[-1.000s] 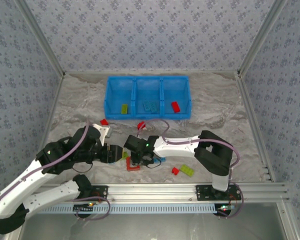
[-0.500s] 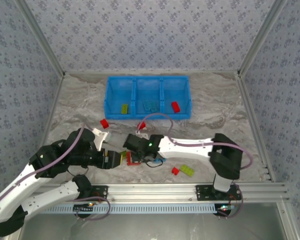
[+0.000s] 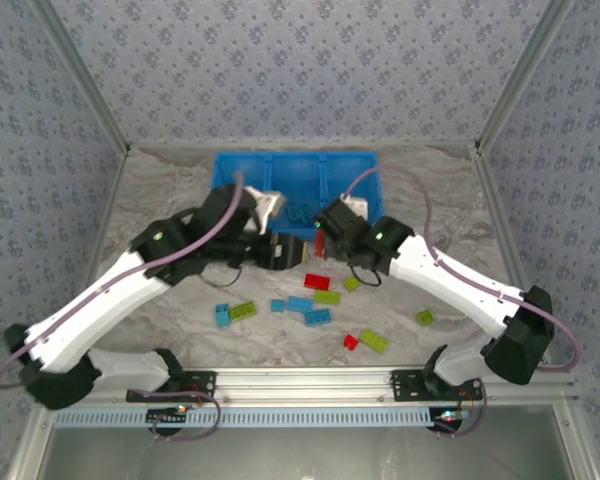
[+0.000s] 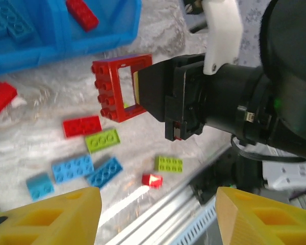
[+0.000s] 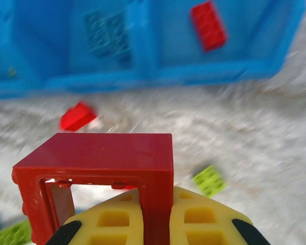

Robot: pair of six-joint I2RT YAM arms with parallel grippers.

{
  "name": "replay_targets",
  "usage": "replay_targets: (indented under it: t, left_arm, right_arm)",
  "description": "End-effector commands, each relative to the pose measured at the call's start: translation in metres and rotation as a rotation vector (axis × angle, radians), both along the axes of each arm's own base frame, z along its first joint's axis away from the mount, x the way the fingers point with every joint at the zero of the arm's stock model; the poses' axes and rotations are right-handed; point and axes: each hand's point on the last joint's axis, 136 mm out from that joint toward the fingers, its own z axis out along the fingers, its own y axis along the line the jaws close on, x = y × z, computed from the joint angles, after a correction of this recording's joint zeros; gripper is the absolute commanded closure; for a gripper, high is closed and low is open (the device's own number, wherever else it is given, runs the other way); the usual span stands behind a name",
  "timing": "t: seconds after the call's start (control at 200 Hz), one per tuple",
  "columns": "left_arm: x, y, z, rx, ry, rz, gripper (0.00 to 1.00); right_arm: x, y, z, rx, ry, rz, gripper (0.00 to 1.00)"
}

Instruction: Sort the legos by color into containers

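Note:
I need to carry the red frame [image 3: 319, 246] outward with my right gripper, over the section of the bin that holds the red brick. I should then lower it and release it there, because the colors match.
My right gripper [image 5: 155, 219] is shut on one side of the open red rectangular frame [image 5: 102, 153], which it holds above the table just in front of the blue bin [image 5: 143, 76]. From above, the right gripper [image 3: 323, 236] and the frame [image 3: 319, 246] sit by the bin's [image 3: 295, 156] front wall. The left gripper [image 3: 285, 250] hovers beside them, and its yellow fingers [image 4: 56, 214] stand apart with nothing between. The left wrist view faces the frame [image 4: 104, 87]. A red brick [image 5: 208, 25] lies in the right compartment and blue bricks [image 5: 107, 33] in the middle one.
Several loose legos lie on the table in front of the arms: a red one [image 3: 317, 282], lime green ones [image 3: 327, 297] [image 3: 373, 340] [image 3: 425, 317], light blue ones [image 3: 300, 303] [image 3: 223, 315]. A small red piece [image 5: 77, 116] lies near the bin. The metal rail [image 3: 310, 378] marks the near edge.
Both arms have swung from the near part of the table up toward the bin. The right gripper shut on the red frame and lifted it off the table, uncovering loose bricks.

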Motion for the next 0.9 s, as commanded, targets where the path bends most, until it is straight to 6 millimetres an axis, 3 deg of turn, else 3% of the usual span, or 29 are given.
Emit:
replay_targets:
  t: [0.0, 0.1, 0.215, 0.43, 0.685, 0.894]
  left_arm:
    - [0.032, -0.018, 0.025, -0.009, -0.127, 0.055, 0.39]
    - [0.054, -0.032, 0.020, 0.010, -0.145, 0.117, 0.39]
    - [0.074, -0.031, 0.013, 0.064, -0.185, 0.214, 0.39]
    - [0.083, -0.043, 0.013, 0.097, -0.232, 0.242, 0.38]
    - [0.075, -0.067, 0.016, 0.117, -0.259, 0.193, 0.38]
    - [0.068, -0.070, 0.015, 0.165, -0.300, 0.216, 0.38]
  right_arm:
    - [0.040, -0.034, 0.012, -0.101, -0.051, -0.027, 0.98]
    - [0.084, -0.044, 0.010, -0.109, -0.074, -0.027, 0.98]
    - [0.131, -0.045, -0.012, -0.111, -0.036, -0.015, 0.98]
    - [0.203, -0.033, -0.045, -0.078, 0.011, 0.032, 0.97]
    - [0.252, -0.040, -0.088, -0.063, 0.033, 0.033, 0.96]
    - [0.269, -0.035, -0.114, -0.067, 0.067, 0.079, 0.94]
